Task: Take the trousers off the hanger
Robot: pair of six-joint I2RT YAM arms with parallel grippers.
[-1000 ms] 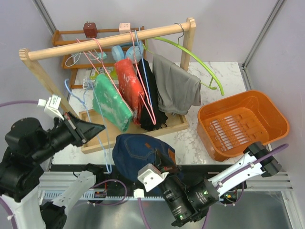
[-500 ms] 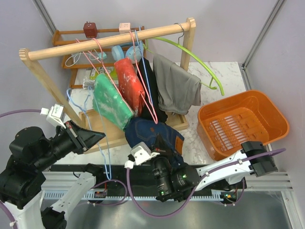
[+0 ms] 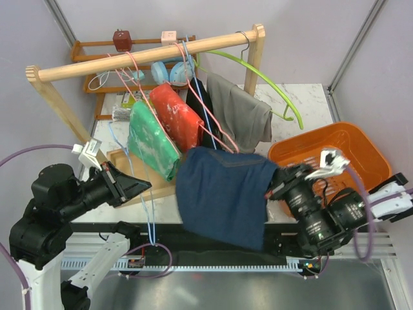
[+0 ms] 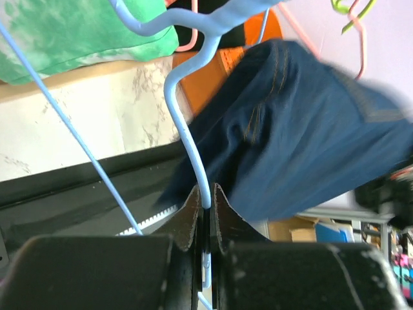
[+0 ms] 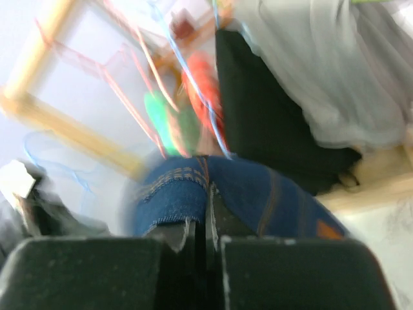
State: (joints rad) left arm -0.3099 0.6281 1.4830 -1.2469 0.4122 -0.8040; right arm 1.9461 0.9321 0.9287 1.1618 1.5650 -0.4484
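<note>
My right gripper swings over the orange basket next, lowers and releases the denim (image 4: 303, 135), as the basket lies below, to its right in the top view.
The navy denim trousers (image 3: 222, 194) hang unfolded in mid-air in front of the rack. My right gripper (image 3: 276, 185) is shut on their right edge, near the orange basket; the denim shows at my jaws in the right wrist view (image 5: 181, 187). My left gripper (image 3: 143, 186) is shut on one side of a light blue wire hanger (image 4: 187, 139) and holds it left of the denim (image 4: 303, 135). The mint-green mottled trousers (image 3: 151, 139) still hang folded on a pink hanger from the wooden rail (image 3: 148, 55).
A red garment (image 3: 177, 116), a black one and a grey garment (image 3: 239, 116) hang on the rail. A green hanger (image 3: 271, 87) sticks out at the right. An orange basket (image 3: 361, 152) sits at the right. A wooden tray base (image 3: 122, 174) lies under the rack.
My right gripper has swung from the front middle to the right, by the basket, pulling the denim up and out so that it has unfolded. The left arm shifted slightly right.
</note>
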